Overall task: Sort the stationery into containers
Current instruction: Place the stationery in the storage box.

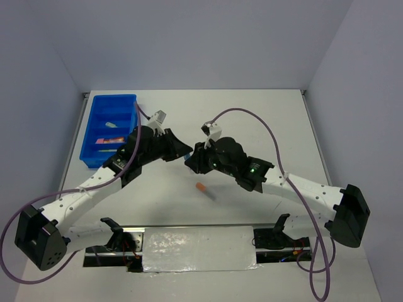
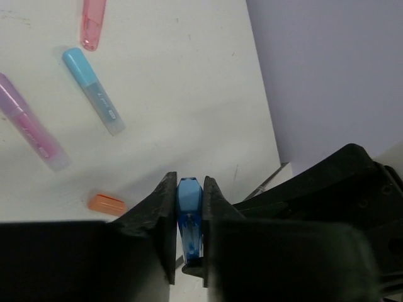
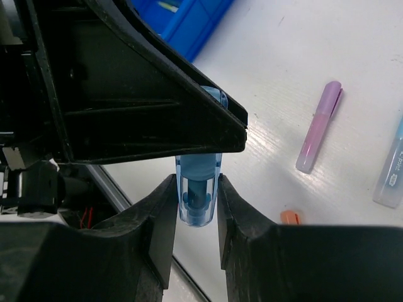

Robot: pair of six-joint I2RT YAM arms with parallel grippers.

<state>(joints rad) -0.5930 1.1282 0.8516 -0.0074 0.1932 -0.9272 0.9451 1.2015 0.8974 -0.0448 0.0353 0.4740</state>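
Observation:
A pale item is already in the tray's far section [image 1: 118, 117], and my left gripper needs to move outward next, to the left in the top view, and down to release there.
A translucent blue marker [image 2: 189, 211] is held in the air at mid-table, between both grippers. My left gripper [image 2: 189, 189] is shut on its one end. My right gripper [image 3: 194, 192] has its fingers against the other, capped end [image 3: 198, 195]. In the top view the two grippers meet at the marker [image 1: 187, 155]. On the table below lie a purple marker [image 3: 319, 126], a light blue marker [image 2: 93, 91], a pink marker [image 2: 92, 22] and an orange one [image 1: 201, 187]. The blue tray [image 1: 94, 126] stands at the far left with a few items in its compartments.
Both arms cross the table's middle and hide most of the loose markers in the top view. The tray's corner [image 3: 189, 19] shows behind the left gripper in the right wrist view. A metal strip [image 1: 195, 245] runs along the near edge between the arm bases.

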